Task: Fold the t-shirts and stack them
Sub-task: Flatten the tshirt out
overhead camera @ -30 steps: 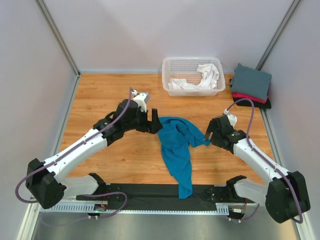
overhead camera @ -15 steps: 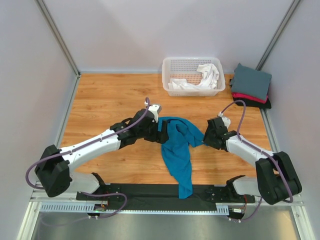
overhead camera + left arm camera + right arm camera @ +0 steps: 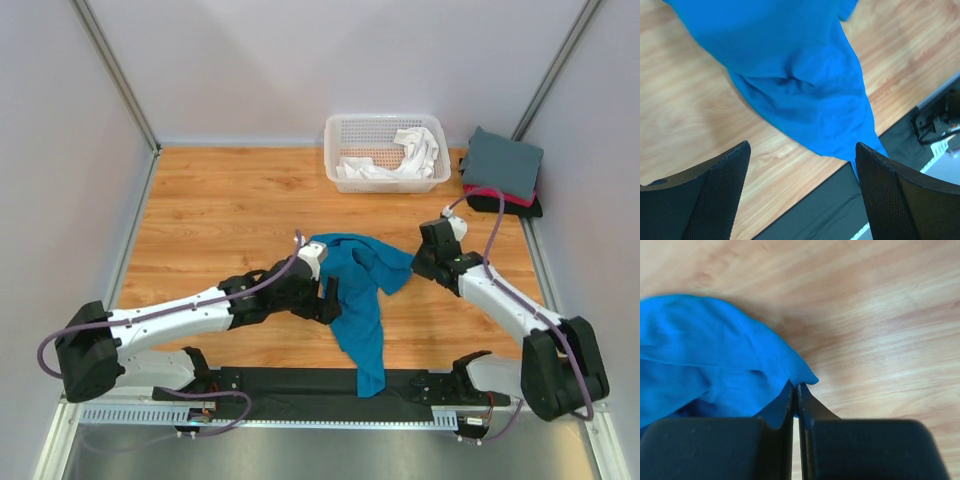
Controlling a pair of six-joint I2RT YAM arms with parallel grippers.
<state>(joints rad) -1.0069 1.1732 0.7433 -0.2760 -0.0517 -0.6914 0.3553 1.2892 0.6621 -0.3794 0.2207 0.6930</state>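
Observation:
I will next lower my left gripper onto the creased fold at the shirt's side (image 3: 767,77) and close it, because my right gripper holds the opposite corner of the shirt and this side of the shirt is loose.
A crumpled teal-blue t-shirt (image 3: 360,290) lies mid-table, its lower end trailing over the black strip at the near edge. My right gripper (image 3: 415,265) sits at the shirt's right corner; in the right wrist view its jaws (image 3: 795,385) are shut on the hem of the blue cloth (image 3: 705,355). My left gripper (image 3: 328,295) hovers at the shirt's left side, and in the left wrist view it (image 3: 802,145) is open, with the shirt (image 3: 800,85) below and nothing between the fingers. Folded grey (image 3: 503,160), red-pink (image 3: 495,192) and black (image 3: 512,208) t-shirts are stacked at the back right.
A white lattice basket (image 3: 385,120) holding white cloth (image 3: 415,150) stands at the back centre. A black strip (image 3: 280,382) runs along the near table edge between the arm bases. Grey walls enclose the wooden table on three sides.
The right gripper has closed on the shirt's right corner. The left arm has swung toward the near edge and now hangs over the shirt's left side, still open.

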